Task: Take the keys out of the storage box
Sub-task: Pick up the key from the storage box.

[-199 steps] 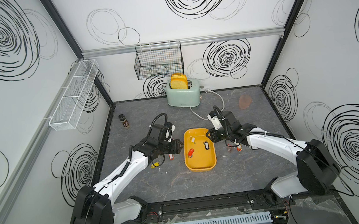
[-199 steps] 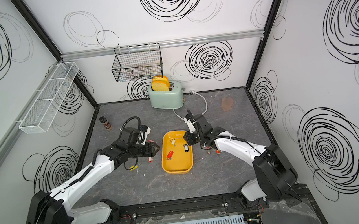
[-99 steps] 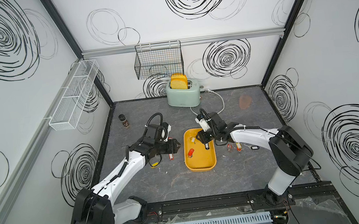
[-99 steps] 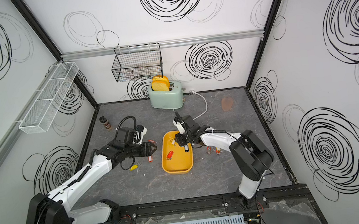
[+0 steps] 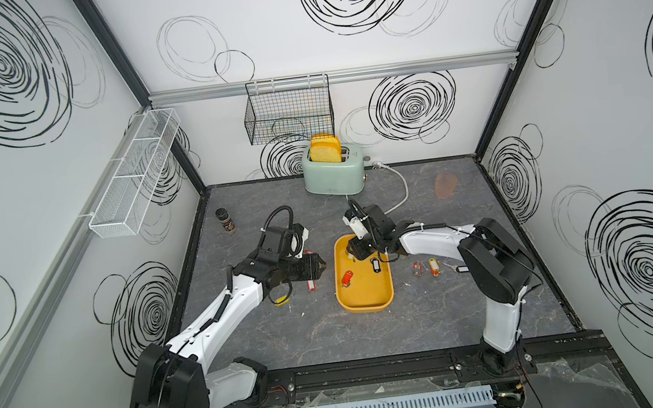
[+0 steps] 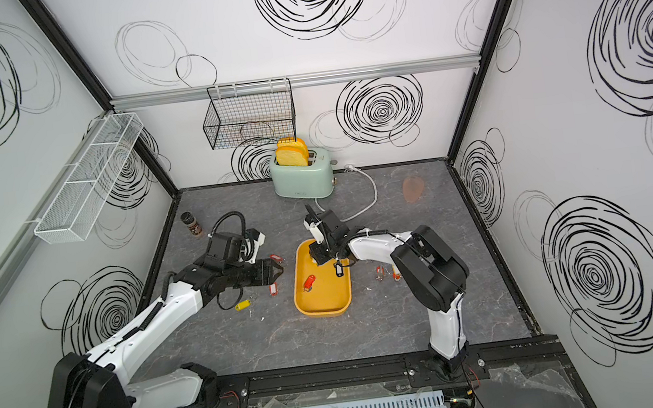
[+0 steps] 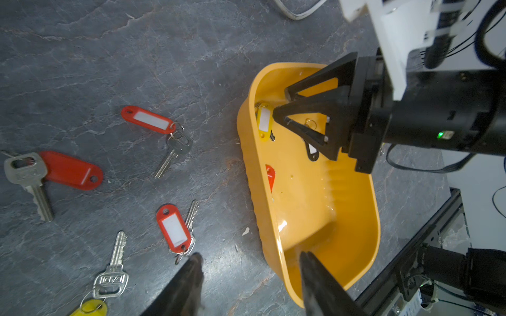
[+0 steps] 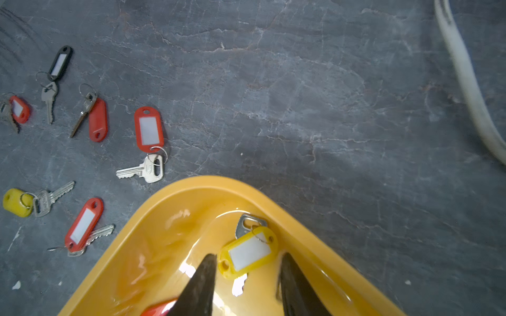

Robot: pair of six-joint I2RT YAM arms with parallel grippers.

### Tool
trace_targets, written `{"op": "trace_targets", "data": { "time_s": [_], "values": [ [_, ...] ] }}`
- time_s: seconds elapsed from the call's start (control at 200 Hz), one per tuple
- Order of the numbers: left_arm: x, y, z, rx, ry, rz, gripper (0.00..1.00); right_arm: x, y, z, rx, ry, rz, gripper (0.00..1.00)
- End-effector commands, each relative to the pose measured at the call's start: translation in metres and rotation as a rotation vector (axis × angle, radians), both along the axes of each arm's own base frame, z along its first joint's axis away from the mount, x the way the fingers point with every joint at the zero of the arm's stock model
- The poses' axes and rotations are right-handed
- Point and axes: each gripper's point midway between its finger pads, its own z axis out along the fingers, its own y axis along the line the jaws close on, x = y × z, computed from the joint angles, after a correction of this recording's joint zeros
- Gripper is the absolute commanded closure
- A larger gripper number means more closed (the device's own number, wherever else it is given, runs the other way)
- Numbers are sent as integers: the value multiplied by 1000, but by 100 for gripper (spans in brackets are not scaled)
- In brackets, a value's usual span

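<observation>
My right gripper goes down into the box's far corner next, onto the silver key under the yellow tag (image 5: pixel 351 257) (image 8: pixel 247 253), since both still lie below its open fingers.
The storage box (image 5: pixel 369 298) is a shallow yellow tray in mid-table, seen in both top views (image 6: pixel 321 304). Three keys lie in it: one on a yellow tag (image 8: pixel 247 253) in a far corner, one on a red tag (image 5: pixel 346 278) and one on a black tag (image 5: pixel 374 265). My right gripper (image 8: pixel 247 255) reaches down into that far corner (image 5: pixel 353 252), open, its fingers on either side of the yellow tag. My left gripper (image 7: pixel 250 254) is open and holds nothing. It hovers at the box's left rim (image 5: pixel 319 266), one finger over the table, the other over the box.
Several tagged keys lie on the table left of the box (image 7: pixel 149 119) (image 7: pixel 71 169) (image 7: pixel 174 228), and a few to its right (image 5: pixel 432 264). At the back stand a green toaster (image 5: pixel 334 172) with its white cable (image 5: pixel 399 192) and a spice jar (image 5: pixel 225 220). Wire baskets (image 5: pixel 289 113) (image 5: pixel 134 181) hang on the walls.
My right gripper has swung left from beside the box's right rim into its far end, over the yellow-tagged key. The left arm has barely moved.
</observation>
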Motion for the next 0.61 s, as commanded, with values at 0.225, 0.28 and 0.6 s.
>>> {"op": "trace_targets", "data": {
  "time_s": [0.225, 0.28, 0.6],
  "values": [
    [-4, 4, -1, -6, 2, -13, 39, 12, 9, -10, -43, -44, 32, 58],
    [-5, 4, -2, -6, 4, -14, 39, 12, 9, -13, -49, -42, 35, 58],
    [-5, 6, -5, -4, 12, -8, 40, 15, 15, -24, -74, -45, 53, 63]
  ]
}}
